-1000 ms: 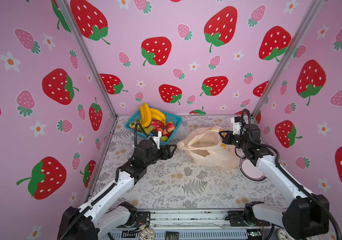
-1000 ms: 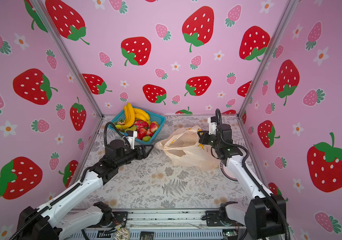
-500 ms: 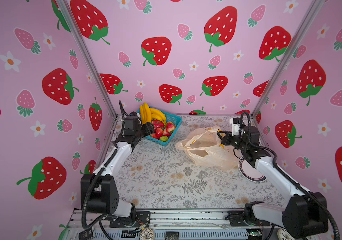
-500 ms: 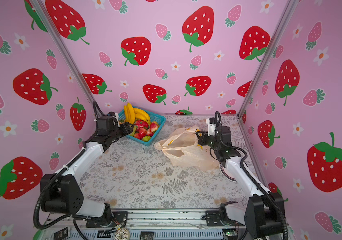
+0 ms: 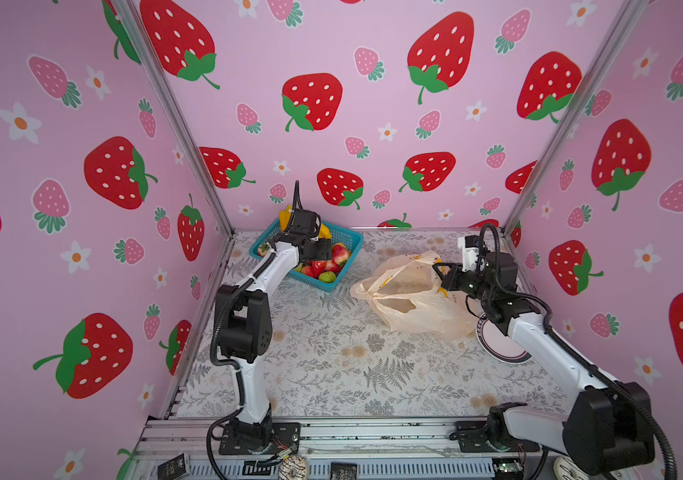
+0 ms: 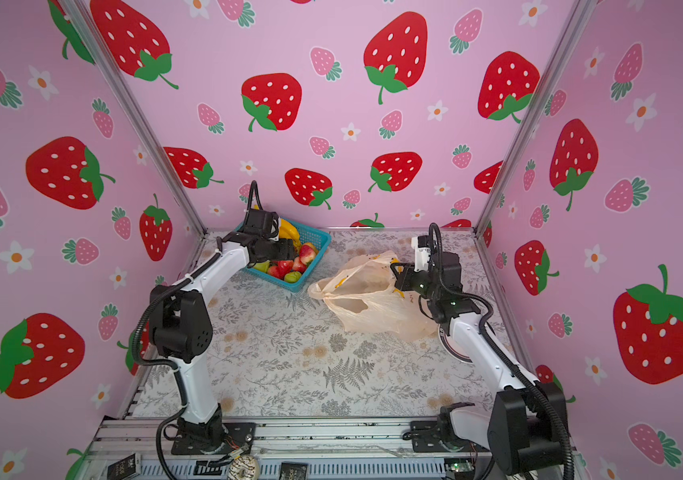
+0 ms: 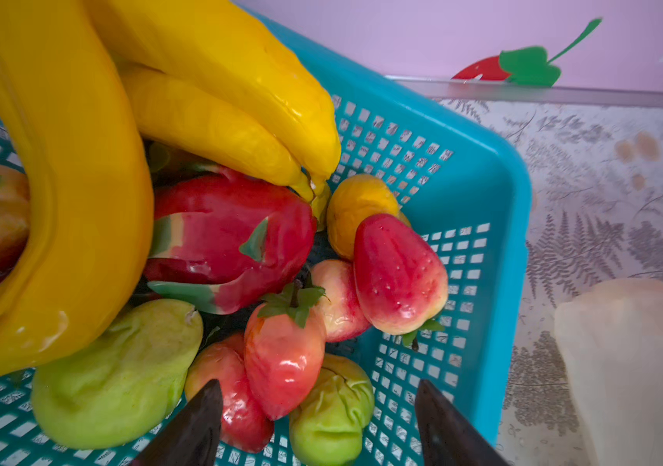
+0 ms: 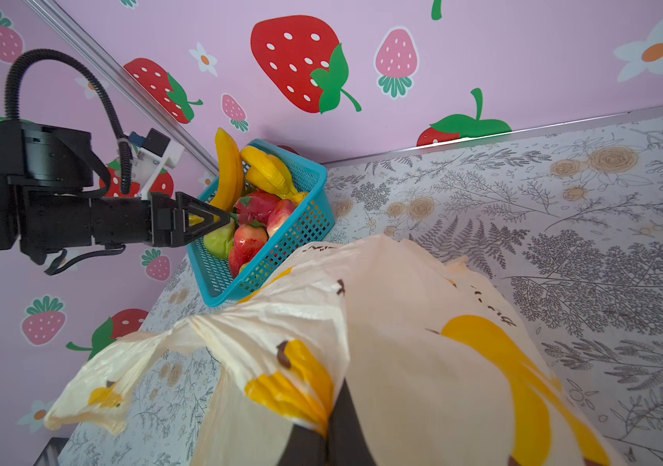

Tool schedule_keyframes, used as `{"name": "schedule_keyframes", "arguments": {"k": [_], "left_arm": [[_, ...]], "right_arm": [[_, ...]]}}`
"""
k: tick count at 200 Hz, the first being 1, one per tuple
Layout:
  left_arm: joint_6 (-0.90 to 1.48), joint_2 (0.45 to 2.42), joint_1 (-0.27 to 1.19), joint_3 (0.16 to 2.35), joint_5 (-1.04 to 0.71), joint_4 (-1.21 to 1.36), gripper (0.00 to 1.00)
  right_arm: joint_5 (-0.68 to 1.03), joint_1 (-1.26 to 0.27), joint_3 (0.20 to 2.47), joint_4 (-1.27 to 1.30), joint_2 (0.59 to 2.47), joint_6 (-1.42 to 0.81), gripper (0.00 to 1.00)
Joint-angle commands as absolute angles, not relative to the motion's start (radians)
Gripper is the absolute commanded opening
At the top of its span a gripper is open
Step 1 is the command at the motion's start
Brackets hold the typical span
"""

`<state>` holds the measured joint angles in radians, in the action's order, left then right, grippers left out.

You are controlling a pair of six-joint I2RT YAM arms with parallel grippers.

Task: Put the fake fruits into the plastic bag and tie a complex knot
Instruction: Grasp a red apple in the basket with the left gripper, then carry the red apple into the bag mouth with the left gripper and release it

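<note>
The leafy red strawberry [image 5: 319,264] lies just below my left gripper, uncovered on top of its neighbors, so I need to lower the gripper next with its fingers open around it and close.
The fake fruits [image 5: 325,266] fill a teal mesh basket [image 5: 354,243] at the back left. They are yellow bananas [image 7: 79,161], a dragon fruit [image 7: 220,238], strawberries [image 7: 398,274] and green pears [image 7: 333,411]. My left gripper [image 7: 317,389] is open just over them, its jaws either side of a strawberry and a green pear without touching; both top views show it [image 5: 323,249] [image 6: 285,249]. The plastic bag [image 5: 406,299] [image 6: 364,299] lies open-mouthed on the table's right. My right gripper [image 5: 439,270] [image 8: 329,423] is shut on its rim. No knot is in view.
Pink strawberry-print walls close in the left, back and right sides. A round white disc [image 5: 501,345] lies under my right arm beside the bag. The flowered table [image 5: 331,353] stretches between basket, bag and the front rail.
My left arm has swung from mid-table back to the basket, and its gripper now hangs over the fruits. The right gripper has stayed shut on the bag, barely moving.
</note>
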<state>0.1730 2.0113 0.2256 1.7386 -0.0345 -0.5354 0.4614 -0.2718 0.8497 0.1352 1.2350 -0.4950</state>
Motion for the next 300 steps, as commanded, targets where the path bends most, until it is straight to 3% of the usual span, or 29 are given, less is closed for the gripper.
{"name": "schedule_keyframes", "arguments": {"k": [1,85,124,165,232,264,300], "left_arm": [[0.109,2.063,0.222,1.824,-0.016,-0.659,0.76],[0.089,2.231,0.222,1.974,-0.034,-0.717,0.63],[0.092,2.255,0.222,1.980,-0.031,-0.713,0.62],[0.094,2.230,0.223,1.964,-0.032,-0.702,0.48],[0.145,1.968,0.226,1.765,-0.033,-0.546,0.38],[0.239,1.710,0.248,1.471,-0.101,-0.369,0.35],[0.318,1.431,0.329,1.127,-0.059,-0.255,0.33]], "right_arm": [[0.462,-0.269,0.850,0.156,1.244,-0.474,0.00],[0.450,-0.268,0.852,0.145,1.259,-0.459,0.00],[0.469,-0.268,0.847,0.146,1.261,-0.462,0.00],[0.477,-0.268,0.846,0.149,1.252,-0.468,0.00],[0.467,-0.269,0.845,0.147,1.247,-0.463,0.00],[0.459,-0.268,0.848,0.145,1.249,-0.460,0.00],[0.460,-0.269,0.857,0.144,1.255,-0.461,0.00]]}}
